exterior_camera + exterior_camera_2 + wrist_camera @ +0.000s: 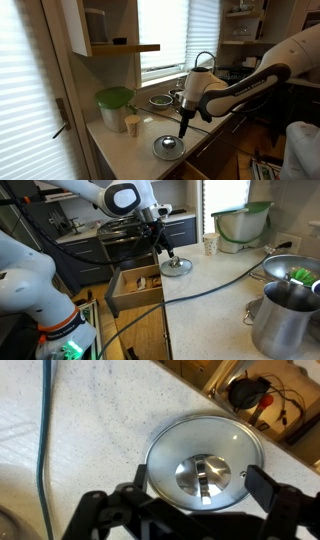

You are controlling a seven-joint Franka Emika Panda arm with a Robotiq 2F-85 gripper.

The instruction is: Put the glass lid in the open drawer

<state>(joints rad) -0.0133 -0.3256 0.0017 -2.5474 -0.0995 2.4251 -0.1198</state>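
My gripper will next move down and slightly outward to close on the glass lid's knob [169,143] [203,477], which is still below my open fingers.
The glass lid [205,463] lies flat on the light speckled counter, round with a metal rim and a shiny central knob. It also shows in both exterior views [168,147] [177,266]. My gripper [205,485] hangs directly above the lid, open, with one finger on each side of the knob; the fingers hold nothing. In the exterior views the gripper [182,131] [168,253] sits just above the lid. The open drawer [135,288] is brown wood, pulled out below the counter edge next to the lid; its inside shows at the top of the wrist view [262,395].
A green-lidded white container [114,108] and a small cup [133,124] stand near the wall. A steel bowl [160,100] sits by the window. Steel pots [287,305] stand on the counter. A blue cable [43,440] runs across the counter.
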